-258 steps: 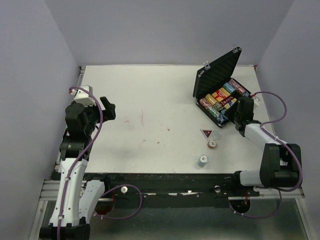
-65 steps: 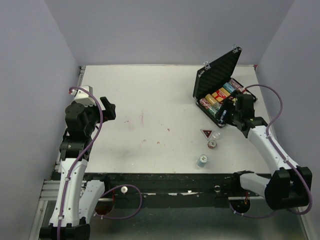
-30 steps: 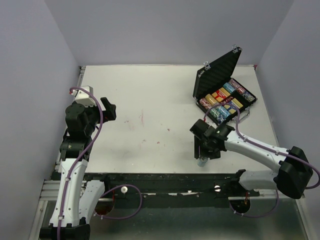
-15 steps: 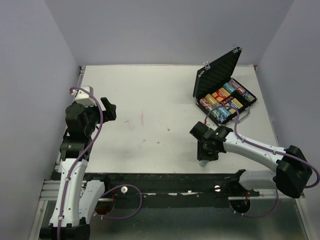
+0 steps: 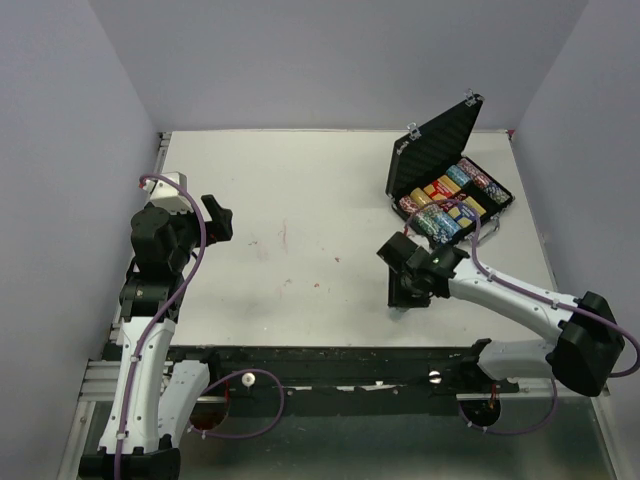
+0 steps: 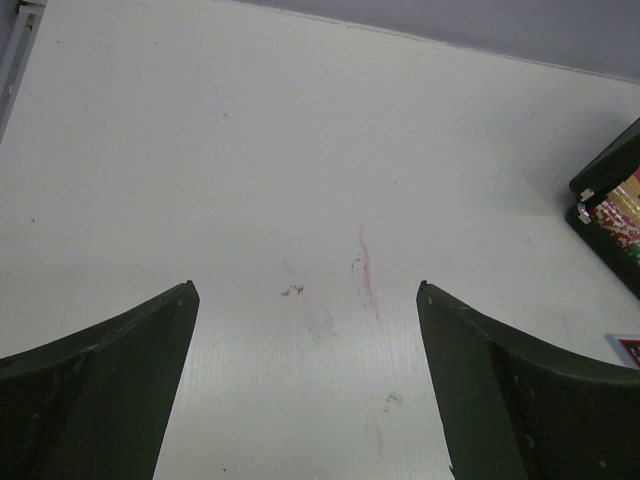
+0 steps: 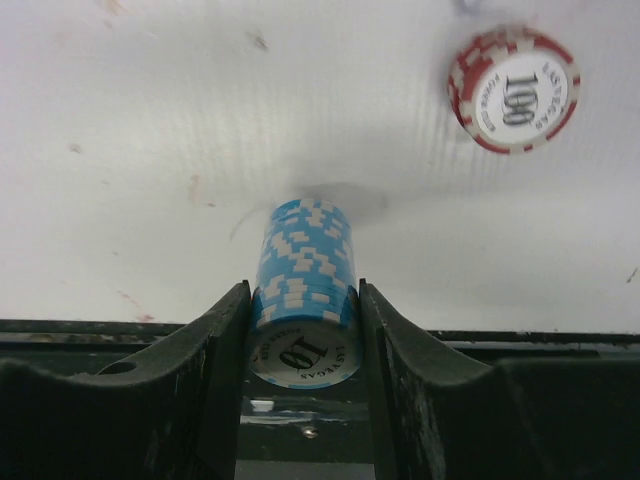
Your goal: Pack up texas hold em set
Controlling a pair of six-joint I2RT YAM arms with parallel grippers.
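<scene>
The robot's right gripper will lift outward to the case point(image 5: 436, 146), lower the blue chips into the slot there and let them go, because the tray shows a dark empty slot point(image 5: 479, 194).
The black ribbed case point(image 5: 436, 146) stands open at the back right, with rows of multicoloured chips point(image 5: 448, 202) and card decks in its tray. My right gripper point(image 5: 402, 292) is in front of the case, near the front of the table. It is shut on a small stack of blue chips point(image 7: 305, 290), held upright just off the table. A red 100 chip stack point(image 7: 514, 88) stands just beyond it. The triangular marker and clear disc are hidden under the right arm in the top view. My left gripper point(image 5: 218, 218) is open and empty at the left; it also shows in the left wrist view point(image 6: 305, 288).
The white table point(image 5: 300, 200) has faint red marks point(image 6: 365, 275) in its middle. Its dark front rail point(image 7: 500, 340) runs just below the right gripper. The case's corner point(image 6: 612, 195) shows at the right edge of the left wrist view. Purple walls enclose three sides.
My right arm swung from the case down to the front of the table, shut on the blue chip stack and lifted it off the table. The left arm has not moved.
</scene>
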